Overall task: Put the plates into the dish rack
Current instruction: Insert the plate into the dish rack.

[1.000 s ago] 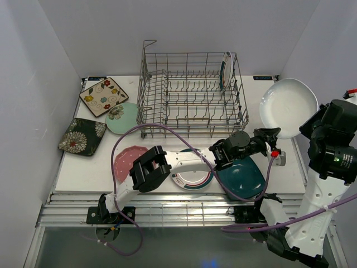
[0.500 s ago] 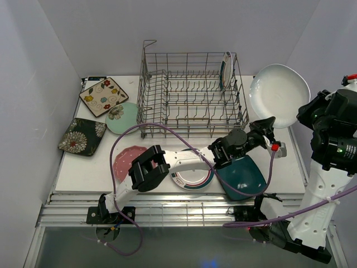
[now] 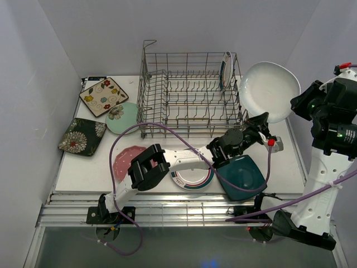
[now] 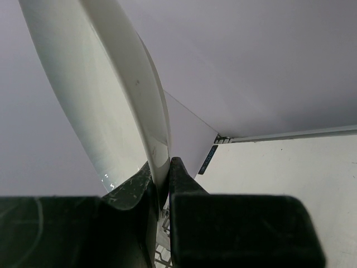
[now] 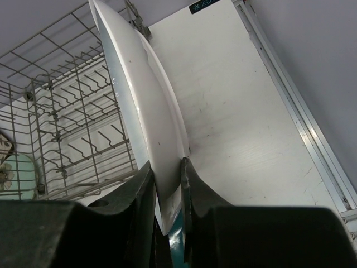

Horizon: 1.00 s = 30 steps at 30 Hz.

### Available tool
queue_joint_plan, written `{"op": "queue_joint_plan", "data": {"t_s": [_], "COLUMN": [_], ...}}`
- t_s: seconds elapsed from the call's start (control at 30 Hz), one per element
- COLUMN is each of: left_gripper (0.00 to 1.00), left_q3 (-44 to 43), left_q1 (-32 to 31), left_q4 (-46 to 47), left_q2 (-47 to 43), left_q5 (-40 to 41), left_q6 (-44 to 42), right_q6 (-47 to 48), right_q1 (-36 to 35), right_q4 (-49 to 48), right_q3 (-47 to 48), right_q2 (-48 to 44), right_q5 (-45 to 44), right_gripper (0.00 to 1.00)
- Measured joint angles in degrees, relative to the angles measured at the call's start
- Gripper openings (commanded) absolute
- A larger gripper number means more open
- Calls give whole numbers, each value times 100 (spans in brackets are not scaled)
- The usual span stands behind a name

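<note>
Next, the left gripper goes down and to the left in the top view to the rack's empty near corner [image 3: 229,108] and releases the white oval plate.
The white oval plate [image 3: 269,91] is held up in the air, tilted with its broad face up, just right of the dish rack [image 3: 189,95]. My left gripper [image 3: 261,119] is shut on its lower rim [image 4: 111,100]. My right gripper [image 3: 294,105] is shut on its right rim [image 5: 150,111]. One teal-and-red-rimmed plate [image 3: 226,70] stands in the rack's far right corner. The other [image 3: 192,178] lies flat under my left arm. The dark teal square plate [image 3: 241,176] lies on the table in front of the rack.
The pink dotted plate [image 3: 125,159], mint plate [image 3: 120,116], cream floral square plate [image 3: 104,96] and dark floral square plate [image 3: 82,135] lie left of the rack. A purple cable [image 3: 167,134] loops over the table. Side walls stand close.
The white oval plate has moved up and left towards the rack's right side. Both grippers moved with it.
</note>
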<state>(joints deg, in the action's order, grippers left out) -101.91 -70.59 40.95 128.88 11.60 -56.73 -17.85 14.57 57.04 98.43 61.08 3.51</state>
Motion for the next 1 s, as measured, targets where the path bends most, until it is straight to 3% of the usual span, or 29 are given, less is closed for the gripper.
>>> {"op": "queue_joint_plan", "data": {"t_s": [0.23, 0.5, 1.0], "left_gripper": [0, 0, 0], "left_q3": [109, 275, 1025], "left_q1": [72, 337, 498], "left_q4": [55, 155, -44], "left_q2": [-11, -66, -706], "left_q5": [122, 398, 481], "left_q6": [205, 789, 1991], "right_q6": [13, -15, -125], "right_q1": [-431, -2428, -3545], "right_q4": [-57, -160, 654], "right_q3": [7, 538, 1893], "right_q2": [186, 986, 2238], "right_q5": [-256, -2332, -3593], "right_gripper": [8, 8, 8]}}
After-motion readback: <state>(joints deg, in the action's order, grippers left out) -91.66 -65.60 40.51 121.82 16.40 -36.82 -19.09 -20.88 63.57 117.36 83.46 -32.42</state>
